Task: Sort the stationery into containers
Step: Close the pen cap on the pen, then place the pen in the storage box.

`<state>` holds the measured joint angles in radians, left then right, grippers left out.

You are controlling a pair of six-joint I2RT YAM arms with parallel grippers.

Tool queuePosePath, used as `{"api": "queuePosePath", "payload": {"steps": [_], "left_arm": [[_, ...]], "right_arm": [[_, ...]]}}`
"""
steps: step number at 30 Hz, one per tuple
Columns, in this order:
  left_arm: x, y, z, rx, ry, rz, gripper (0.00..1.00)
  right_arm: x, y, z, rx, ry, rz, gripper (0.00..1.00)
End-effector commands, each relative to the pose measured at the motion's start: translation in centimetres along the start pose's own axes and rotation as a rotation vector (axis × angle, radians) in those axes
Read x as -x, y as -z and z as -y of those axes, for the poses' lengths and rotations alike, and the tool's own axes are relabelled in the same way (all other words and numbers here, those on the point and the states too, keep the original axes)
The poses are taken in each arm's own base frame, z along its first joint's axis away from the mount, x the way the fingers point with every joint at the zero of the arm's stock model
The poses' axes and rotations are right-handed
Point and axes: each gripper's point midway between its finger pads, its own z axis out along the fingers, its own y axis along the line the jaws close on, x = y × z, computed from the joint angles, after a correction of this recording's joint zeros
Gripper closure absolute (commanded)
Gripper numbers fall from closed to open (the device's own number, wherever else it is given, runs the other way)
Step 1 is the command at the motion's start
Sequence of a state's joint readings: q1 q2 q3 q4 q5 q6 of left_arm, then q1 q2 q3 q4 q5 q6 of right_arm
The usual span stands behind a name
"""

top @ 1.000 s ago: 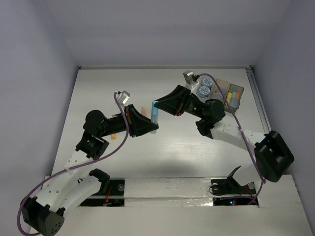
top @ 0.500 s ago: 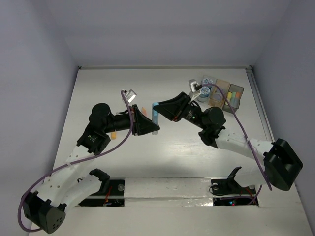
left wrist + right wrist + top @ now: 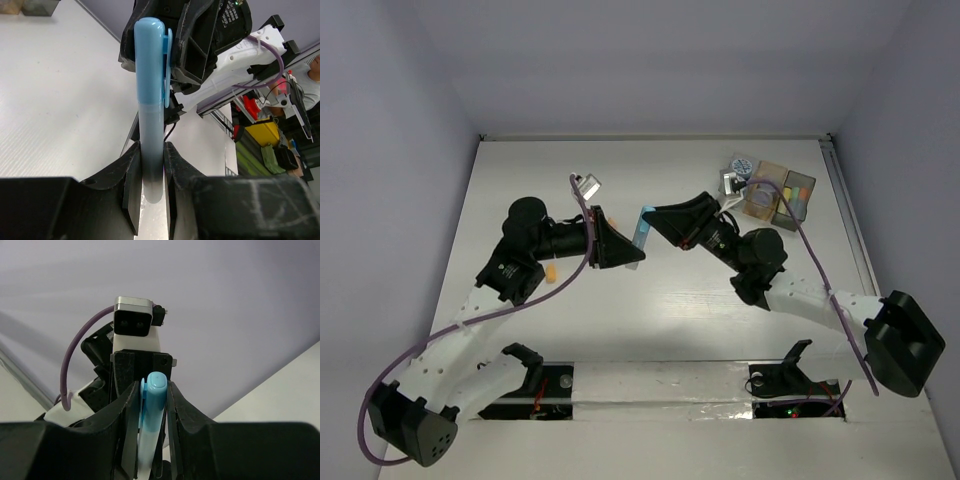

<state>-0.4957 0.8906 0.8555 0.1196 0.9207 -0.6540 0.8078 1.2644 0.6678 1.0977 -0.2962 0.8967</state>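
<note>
My right gripper needs to move the marker [image 3: 641, 232] outward and to the right in the top view, over the smoky grey box [image 3: 797, 193], and then release it, because there are coloured bits inside the box.
A light blue marker [image 3: 641, 232] hangs above the table's middle, gripped at both ends. My left gripper [image 3: 633, 260] is shut on its pale barrel end [image 3: 151, 160]. My right gripper [image 3: 653, 214] is shut on its blue capped end [image 3: 153, 405]; its fingers [image 3: 192, 45] also show around the cap in the left wrist view. The amber box [image 3: 765, 188] and the smoky grey box [image 3: 797, 193], which holds coloured bits, stand side by side at the far right. A blue-white patterned roll [image 3: 741, 165] lies next to the amber box.
A small orange bit [image 3: 551, 275] lies on the table by the left arm. An orange piece [image 3: 599, 213] peeks out behind the left gripper. White walls close the table at the back and sides. Both boxes show in the left wrist view's top-left corner [image 3: 40, 6].
The right gripper and the capped end of the blue marker have shifted a little right, tilting the marker. The right arm has moved a little to the right and toward the front.
</note>
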Motion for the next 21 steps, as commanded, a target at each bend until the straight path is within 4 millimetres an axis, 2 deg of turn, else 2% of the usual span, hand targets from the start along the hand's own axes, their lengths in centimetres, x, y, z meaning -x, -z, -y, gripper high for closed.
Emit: {"api": "queuePosePath", "payload": {"steps": [1,2,4,6,7,8,9,10,11,12,13,14,16,17,18,20,21], "left_arm": [[13.2,2.6,10.6,-0.179,-0.458,0.467,1.0],[13.2,2.5,10.5,-0.176,-0.455,0.462,1.0],[13.0,2.5,10.3,-0.17,-0.452,0.461,1.0],[12.1,2.1,8.9,-0.147,-0.415,0.431,1.0],[11.6,2.0,8.3,-0.133,-0.41,0.418,0.96],[10.4,1.6,6.6,-0.103,-0.37,0.379,0.92],[9.6,1.4,5.7,-0.089,-0.355,0.358,0.87],[8.8,1.3,4.9,-0.073,-0.356,0.334,0.75],[7.0,0.9,3.0,-0.041,-0.309,0.275,0.69],[6.1,0.8,2.1,-0.023,-0.295,0.251,0.63],[5.2,0.9,1.5,-0.01,-0.286,0.232,0.57],[3.6,0.9,-0.2,0.023,-0.264,0.193,0.47],[2.2,1.2,-1.1,0.051,-0.257,0.171,0.35],[1.0,1.4,-2.3,0.087,-0.249,0.145,0.32],[0.6,1.5,-2.7,0.102,-0.251,0.136,0.29],[-0.6,2.0,-3.6,0.146,-0.242,0.105,0.21],[-0.8,2.2,-4.0,0.163,-0.269,0.097,0.2]], "right_arm": [[-17.6,8.9,4.2,-0.136,-0.229,-0.652,1.0],[-17.7,9.2,4.1,-0.135,-0.247,-0.647,1.0],[-17.1,8.8,4.1,-0.142,-0.24,-0.609,1.0],[-15.1,7.0,3.9,-0.154,-0.179,-0.543,1.0],[-14.7,6.7,4.0,-0.175,-0.165,-0.537,1.0],[-13.6,6.1,4.4,-0.189,-0.138,-0.504,1.0],[-11.7,4.8,4.4,-0.21,-0.109,-0.444,1.0],[-10.6,4.2,4.6,-0.227,-0.092,-0.41,1.0],[-8.8,3.8,5.8,-0.27,-0.077,-0.36,1.0],[-6.8,3.0,6.1,-0.288,-0.063,-0.304,1.0],[-5.6,2.7,6.4,-0.296,-0.058,-0.273,1.0],[-3.5,2.7,7.7,-0.33,-0.056,-0.222,1.0],[-0.7,2.2,8.7,-0.363,-0.046,-0.156,1.0],[0.4,2.1,9.3,-0.378,-0.04,-0.136,1.0],[2.5,2.5,10.6,-0.412,-0.022,-0.092,1.0],[4.8,2.5,11.7,-0.436,-0.013,-0.063,1.0],[6.8,3.2,12.9,-0.473,0.013,-0.022,1.0]]}}
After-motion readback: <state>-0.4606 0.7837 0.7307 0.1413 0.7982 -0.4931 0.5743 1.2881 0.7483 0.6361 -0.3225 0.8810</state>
